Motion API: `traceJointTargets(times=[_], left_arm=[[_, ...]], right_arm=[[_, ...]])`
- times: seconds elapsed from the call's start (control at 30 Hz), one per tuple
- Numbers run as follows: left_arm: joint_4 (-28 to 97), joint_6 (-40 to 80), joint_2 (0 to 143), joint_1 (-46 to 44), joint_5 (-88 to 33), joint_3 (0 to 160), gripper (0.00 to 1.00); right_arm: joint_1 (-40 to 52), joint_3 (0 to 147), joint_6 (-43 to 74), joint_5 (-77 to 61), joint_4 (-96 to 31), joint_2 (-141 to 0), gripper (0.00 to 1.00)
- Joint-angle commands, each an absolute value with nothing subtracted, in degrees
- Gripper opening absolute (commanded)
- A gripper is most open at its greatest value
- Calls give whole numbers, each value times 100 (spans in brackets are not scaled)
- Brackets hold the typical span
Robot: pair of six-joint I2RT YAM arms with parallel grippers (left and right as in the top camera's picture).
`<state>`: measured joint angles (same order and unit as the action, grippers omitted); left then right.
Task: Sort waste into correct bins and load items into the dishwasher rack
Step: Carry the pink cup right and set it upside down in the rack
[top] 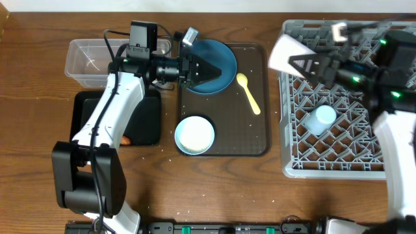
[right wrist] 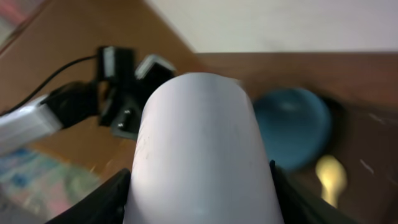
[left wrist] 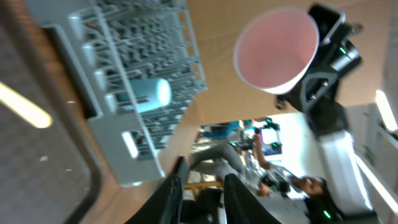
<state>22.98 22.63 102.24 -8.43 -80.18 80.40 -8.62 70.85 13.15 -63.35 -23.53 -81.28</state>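
The rack slots beside the light blue cup are empty, so the robot's right gripper should next come back, tip downward, go lower and let go of the pink cup there.
My right gripper is shut on the pink cup, which hangs tilted above the left back corner of the grey dishwasher rack. The cup fills the right wrist view between both fingers. A light blue cup lies inside the rack. My left gripper hovers over the dark blue bowl, jaws slightly apart with nothing between them. On the brown tray are the small white bowl and the yellow spoon.
The clear tub stands at the back left. In front of it is the black tray, with an orange carrot piece at its front edge. A few white grains dot the wood beside the brown tray.
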Motion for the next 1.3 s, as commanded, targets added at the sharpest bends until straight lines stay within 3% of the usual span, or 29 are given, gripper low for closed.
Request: traceJointTargets(times=[0.0, 0.23, 0.4, 0.77, 1.27], left_arm=[[2305, 2213, 10114, -849, -7194, 8108, 26], [2550, 2119, 10114, -849, -6099, 8086, 26], [3162, 1883, 10114, -849, -5057, 8086, 25], [3988, 1463, 10114, -849, -3350, 8086, 25], [4259, 1352, 10114, -849, -2582, 8086, 26]], right_arm=[[-1227, 7192, 972, -5078, -3144, -7706, 50], [-1643, 7850, 1098, -1905, -5621, -7308, 50], [-1881, 7992, 1347, -576, -6386, -7332, 49], [-2663, 7992, 1323, -364, -6705, -8193, 47], [-2698, 7992, 1350, -399, -6198, -9279, 45]])
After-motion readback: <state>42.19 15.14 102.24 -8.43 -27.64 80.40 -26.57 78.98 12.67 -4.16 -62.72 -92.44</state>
